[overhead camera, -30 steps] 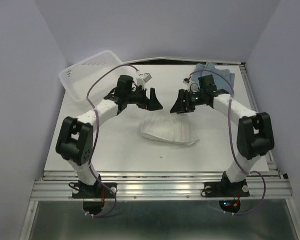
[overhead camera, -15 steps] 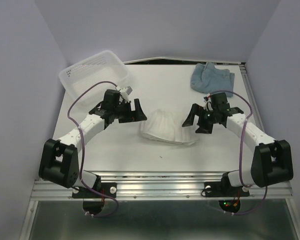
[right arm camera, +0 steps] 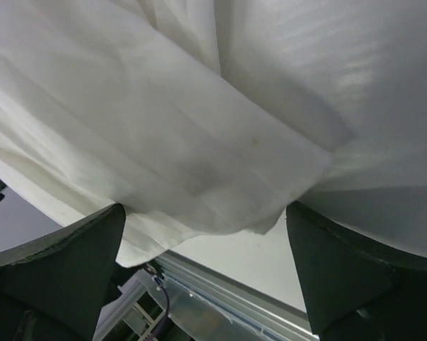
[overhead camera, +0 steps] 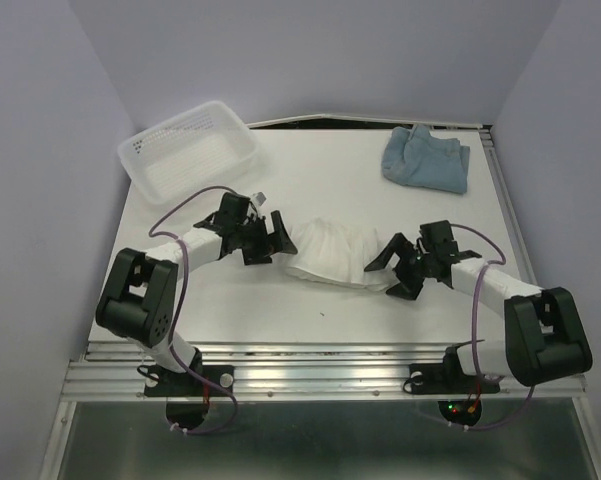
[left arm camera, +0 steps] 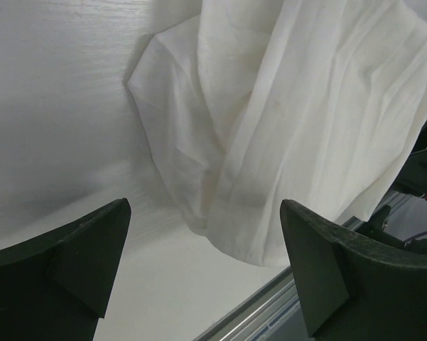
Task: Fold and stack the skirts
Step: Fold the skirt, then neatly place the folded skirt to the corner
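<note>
My left gripper should next slide to the right in the top view onto the white skirt's near corner (overhead camera: 294,268) (left arm camera: 231,238). That corner lies just that way from the gripper's open fingers.
The white ruffled skirt (overhead camera: 332,255) lies folded in the middle of the table. My left gripper (overhead camera: 277,239) is open and low at its left edge, jaws wide apart, the cloth (left arm camera: 284,121) just ahead of them. My right gripper (overhead camera: 388,270) is open and low at its right edge, the cloth's (right arm camera: 199,121) near corner reaching between the jaws. The blue-grey skirt (overhead camera: 426,157) lies crumpled at the back right, away from both grippers.
A white mesh basket (overhead camera: 189,150) stands tilted at the back left corner. The table's metal front rail (overhead camera: 320,360) runs along the near edge. Lavender walls close in left, right and back.
Both arms have pulled back from the table's far middle and dropped low toward the near side. The grippers now sit at the white skirt's left and right edges, still open.
</note>
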Robot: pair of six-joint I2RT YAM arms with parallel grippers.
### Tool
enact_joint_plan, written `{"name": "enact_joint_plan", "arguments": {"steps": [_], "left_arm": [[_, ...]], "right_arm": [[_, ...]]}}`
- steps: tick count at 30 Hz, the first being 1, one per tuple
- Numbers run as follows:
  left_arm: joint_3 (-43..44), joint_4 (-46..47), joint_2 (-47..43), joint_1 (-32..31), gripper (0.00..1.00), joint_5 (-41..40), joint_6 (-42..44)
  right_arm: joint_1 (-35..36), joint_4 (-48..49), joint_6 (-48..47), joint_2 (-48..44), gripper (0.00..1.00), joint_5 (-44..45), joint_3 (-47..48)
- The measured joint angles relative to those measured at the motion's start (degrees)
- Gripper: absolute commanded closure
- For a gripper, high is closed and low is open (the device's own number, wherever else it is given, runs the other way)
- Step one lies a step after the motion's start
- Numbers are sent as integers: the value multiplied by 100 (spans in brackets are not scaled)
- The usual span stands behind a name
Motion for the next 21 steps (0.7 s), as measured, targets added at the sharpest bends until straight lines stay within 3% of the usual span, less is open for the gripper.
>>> {"name": "enact_joint_plan", "arguments": {"steps": [6, 14, 18, 21], "left_arm": [[-76, 562, 542, -37, 2, 514, -247], [-994, 1989, 407, -389, 2, 990, -955], [-1023, 2277, 492, -420, 2, 990, -1123], [-975, 2481, 647, -420, 19, 1047, -1250]], "right_arm": [[4, 999, 236, 531, 0, -20, -50], [186, 1969, 367, 879, 2, -24, -83], [186, 2218, 389, 981, 17, 28, -92], [190, 2260, 376, 1016, 28, 173, -109]]}}
